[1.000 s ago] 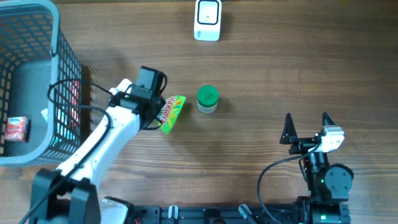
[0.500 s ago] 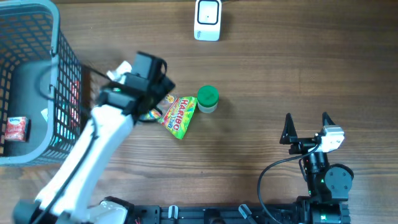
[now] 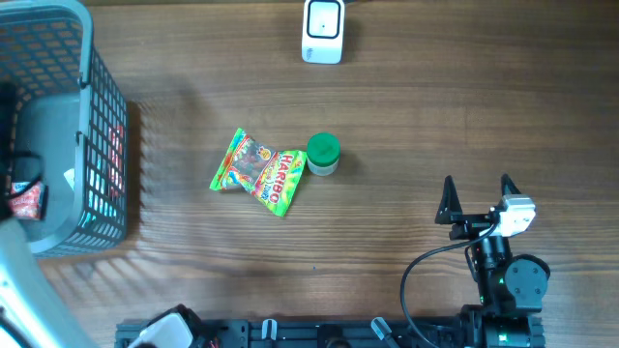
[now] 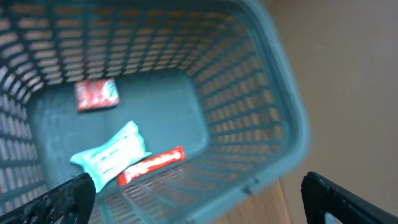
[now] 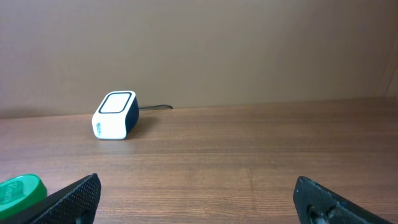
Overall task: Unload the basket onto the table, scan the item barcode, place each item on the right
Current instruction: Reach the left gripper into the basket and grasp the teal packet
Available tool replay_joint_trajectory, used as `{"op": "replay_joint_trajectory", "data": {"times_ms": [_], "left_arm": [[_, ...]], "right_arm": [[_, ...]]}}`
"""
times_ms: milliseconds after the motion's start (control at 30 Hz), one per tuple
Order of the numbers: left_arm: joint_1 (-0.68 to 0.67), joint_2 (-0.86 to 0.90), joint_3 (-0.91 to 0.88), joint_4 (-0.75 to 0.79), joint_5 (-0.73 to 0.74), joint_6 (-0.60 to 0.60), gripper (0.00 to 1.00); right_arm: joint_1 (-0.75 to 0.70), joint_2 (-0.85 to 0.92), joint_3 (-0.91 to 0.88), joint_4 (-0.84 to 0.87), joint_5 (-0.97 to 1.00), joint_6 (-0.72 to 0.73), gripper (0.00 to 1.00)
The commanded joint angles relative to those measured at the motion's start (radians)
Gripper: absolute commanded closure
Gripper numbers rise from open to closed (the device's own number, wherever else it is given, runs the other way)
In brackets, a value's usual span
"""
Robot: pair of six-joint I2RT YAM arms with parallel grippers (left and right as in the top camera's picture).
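Observation:
My left gripper comes down next, fingers open, past the basket's rim onto the edge of the teal packet (image 3: pixel 70 178) (image 4: pixel 113 157), because it lies on the basket's bottom below.
A green-and-yellow Haribo candy bag (image 3: pixel 256 172) lies flat on the wooden table, free of both grippers. The white barcode scanner (image 3: pixel 323 31) stands at the far edge and also shows as a white scanner (image 5: pixel 115 115) in the right wrist view. My left gripper (image 4: pixel 205 200) is open and empty, hovering over the grey basket (image 4: pixel 261 112). In the overhead view that arm is only a blur (image 3: pixel 14 285) at the left edge. My right gripper (image 3: pixel 477 198) stands open and empty at the right front, well away from the bag.
A small jar with a green lid (image 3: pixel 322 155) touches the bag's right end. The basket (image 3: pixel 97 116) at the left holds a red packet (image 4: pixel 96 94), a teal packet (image 4: pixel 112 155) and a red bar (image 4: pixel 152 165).
My left gripper opened and let go of the candy bag, which now lies flat next to the jar. The left arm swung away to the left, over the basket. The right arm stayed still.

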Motion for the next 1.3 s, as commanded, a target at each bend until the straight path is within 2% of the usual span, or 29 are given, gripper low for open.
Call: {"op": "replay_joint_trajectory", "data": {"times_ms": [0,200,300,400,500,733,967,1000,1033,1067,1100,1133,1167,1200,1267], "left_arm": [[0.141,0.141,0.007,-0.06,0.184,0.021,0.0],[0.138,0.318,-0.099,-0.036,0.177,0.093,0.0],[0.135,0.369,-0.166,-0.034,0.172,0.097,0.0],[0.136,0.421,-0.224,-0.009,0.137,0.182,0.0],[0.136,0.46,-0.284,0.011,0.104,0.181,0.02],[0.135,0.491,-0.518,0.228,0.105,0.23,0.0],[0.135,0.493,-0.615,0.331,0.108,0.23,0.0],[0.135,0.493,-0.621,0.336,0.108,0.23,0.03],[0.135,0.493,-0.63,0.34,0.108,0.23,0.13],[0.135,0.493,-0.634,0.339,0.108,0.229,0.3],[0.135,0.493,-0.636,0.335,0.108,0.229,0.56],[0.135,0.493,-0.636,0.331,0.109,0.229,0.76],[0.135,0.493,-0.636,0.327,0.109,0.229,0.89],[0.135,0.493,-0.635,0.323,0.109,0.227,0.96],[0.136,0.492,-0.614,0.304,0.109,0.224,0.96]], "right_arm": [[0.005,-0.006,-0.001,0.003,-0.015,-0.01,0.0],[0.005,-0.006,-0.001,0.003,-0.015,-0.01,0.0],[0.005,-0.006,-0.001,0.003,-0.015,-0.01,0.0],[0.005,-0.006,-0.001,0.003,-0.015,-0.01,0.0],[0.005,-0.006,-0.001,0.003,-0.015,-0.01,0.0],[0.005,-0.006,-0.001,0.003,-0.015,-0.01,0.0],[0.005,-0.006,-0.001,0.003,-0.015,-0.01,0.0],[0.005,-0.006,-0.001,0.003,-0.015,-0.01,0.0],[0.005,-0.006,-0.001,0.003,-0.015,-0.01,0.0],[0.005,-0.006,-0.001,0.003,-0.015,-0.01,0.0],[0.005,-0.006,-0.001,0.003,-0.015,-0.01,0.0],[0.005,-0.006,-0.001,0.003,-0.015,-0.01,0.0],[0.005,-0.006,-0.001,0.003,-0.015,-0.01,0.0],[0.005,-0.006,-0.001,0.003,-0.015,-0.01,0.0],[0.005,-0.006,-0.001,0.003,-0.015,-0.01,0.0]]}}
